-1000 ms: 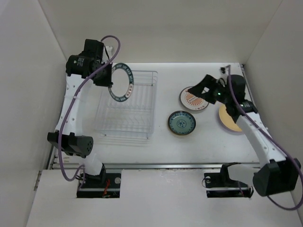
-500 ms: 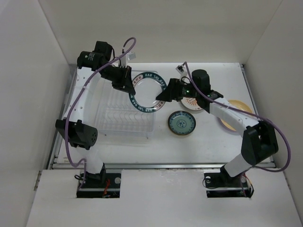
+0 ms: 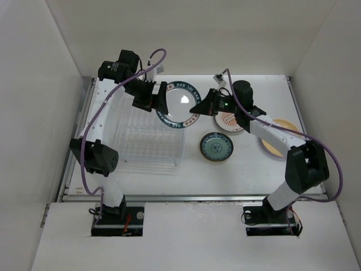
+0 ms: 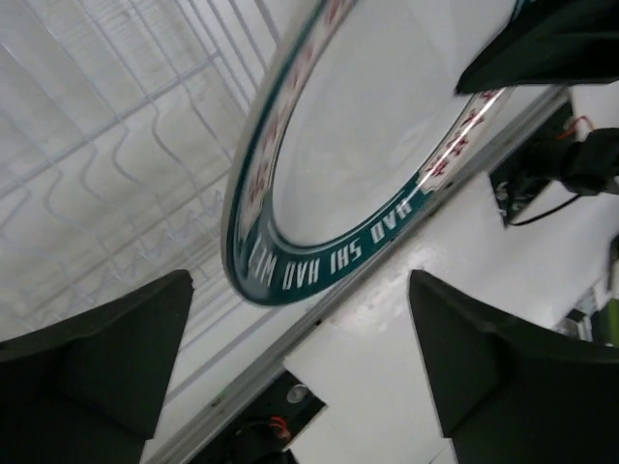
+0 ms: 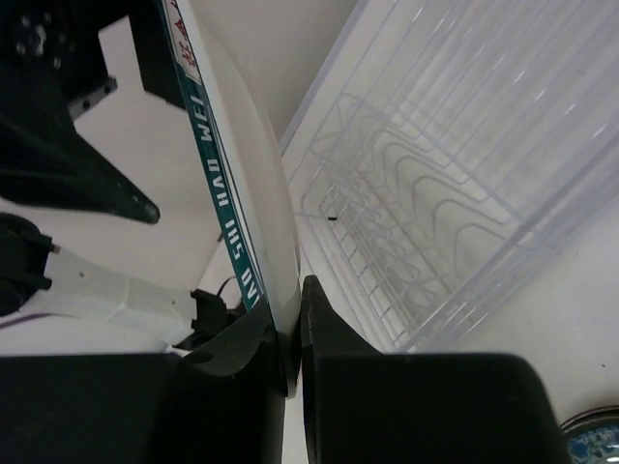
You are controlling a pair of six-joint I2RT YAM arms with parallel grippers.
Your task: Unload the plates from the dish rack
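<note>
The orange-red white plate (image 3: 230,122) lies flat below my right gripper, to its right in the top view. The right gripper moves over it next, lowers the green-rimmed plate's rim and releases.
A green-rimmed white plate (image 3: 181,103) is held face up above the far right corner of the dish rack (image 3: 148,140). My right gripper (image 3: 197,109) is shut on the plate's right rim; in the right wrist view its gripper (image 5: 293,333) pinches the plate (image 5: 240,164) between both fingers. My left gripper (image 3: 161,100) stands open at the plate's left edge. From the left wrist, the lettered rim (image 4: 319,261) sits just past the spread gripper (image 4: 300,290), touching neither finger. The wire rack (image 5: 435,222) below holds no plates that I can see.
Right of the rack, a teal-blue patterned plate (image 3: 216,147) lies flat on the table. A white plate with an orange-red design (image 3: 231,121) and a tan-yellow plate (image 3: 276,141) lie farther right, partly under the right arm. White walls enclose the table.
The left gripper carried the plate right from the rack, then opened. The right arm swung left and its gripper shut on the plate's right rim.
</note>
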